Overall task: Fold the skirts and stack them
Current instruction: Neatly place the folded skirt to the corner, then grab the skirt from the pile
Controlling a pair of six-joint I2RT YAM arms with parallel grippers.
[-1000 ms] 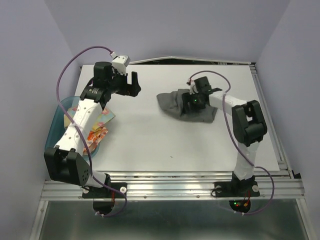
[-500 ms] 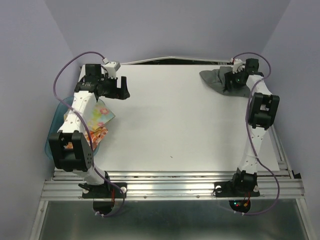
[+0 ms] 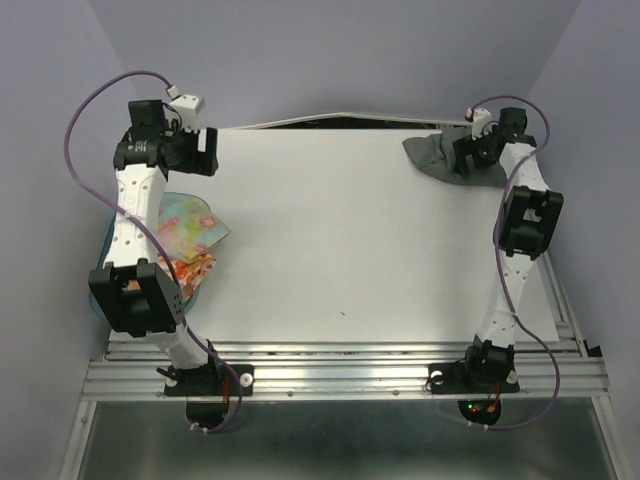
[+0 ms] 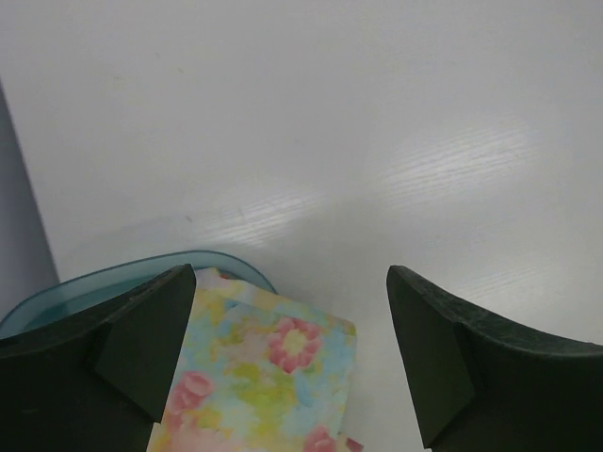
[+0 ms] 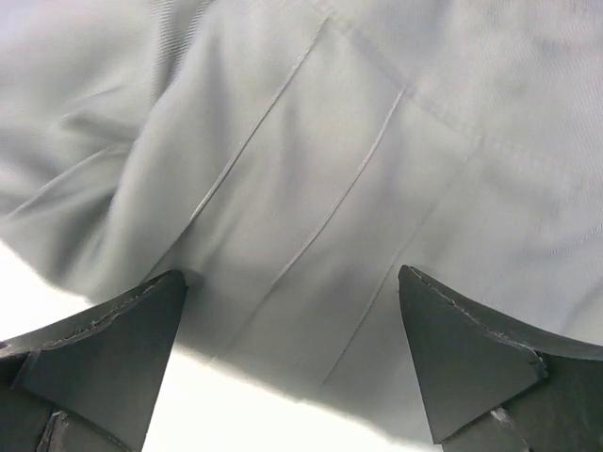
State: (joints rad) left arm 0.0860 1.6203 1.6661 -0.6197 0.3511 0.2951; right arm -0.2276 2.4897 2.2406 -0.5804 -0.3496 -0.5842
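Observation:
The pastel floral skirt lies nearer the base, so my left gripper will next move back and down to it, at the floral skirt's edge by the orange-red flowers (image 3: pixel 203 253) (image 4: pixel 326 435).
The dark grey skirt (image 3: pixel 435 155) lies crumpled at the table's far right corner. My right gripper (image 3: pixel 467 160) hovers over its right part, open. In the right wrist view the grey cloth (image 5: pixel 330 169) fills the frame beneath the spread fingers (image 5: pixel 480 363), with nothing between them. The pastel floral skirt (image 3: pixel 190 222) lies folded over the basin at the left, and the white skirt with orange-red flowers (image 3: pixel 196 268) shows under it. My left gripper (image 3: pixel 203 155) hangs open at the far left, above the pastel skirt (image 4: pixel 273 367).
The translucent blue basin (image 3: pixel 108 245) sits at the table's left edge, its rim (image 4: pixel 141 273) showing under my left fingers. Purple walls close in on both sides. A metal rail (image 3: pixel 350 350) runs along the near table edge.
My right arm carried the grey skirt from the table's middle to the far right corner and opened over it. My left arm swung back and to the left.

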